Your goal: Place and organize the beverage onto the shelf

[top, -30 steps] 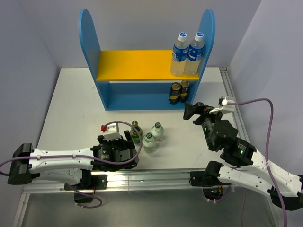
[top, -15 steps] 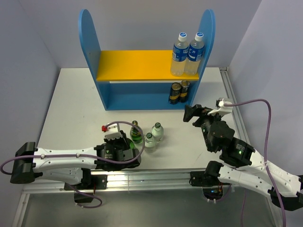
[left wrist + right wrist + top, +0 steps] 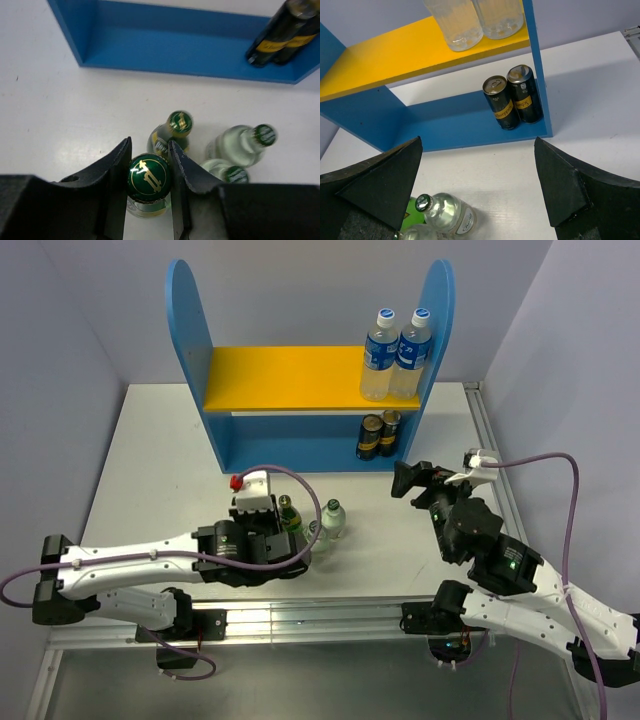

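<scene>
I will raise my left gripper next, carry the bottle outward onto the yellow board's end opposite the water bottles and let go of the bottle's cap there, because that end is empty.
My left gripper (image 3: 148,172) is shut on the neck of a green glass bottle with a green and gold cap (image 3: 148,175). In the top view this gripper (image 3: 287,540) sits over the bottle cluster and hides the held bottle. Just beyond stand a second green bottle (image 3: 172,132) (image 3: 289,510) and two clear bottles (image 3: 245,142) (image 3: 225,172). The shelf (image 3: 285,375) has blue side panels and a yellow upper board. My right gripper (image 3: 477,185) (image 3: 415,480) hangs open and empty, right of the bottles and in front of the shelf's right end.
Two water bottles (image 3: 382,355) (image 3: 412,350) stand at the right end of the yellow board. Two dark cans (image 3: 370,437) (image 3: 500,102) stand at the right of the lower level. A clear bottle (image 3: 445,212) lies low in the right wrist view.
The left gripper has closed on the green bottle's neck, and its wrist has shifted a little toward the shelf. The right arm has barely moved.
</scene>
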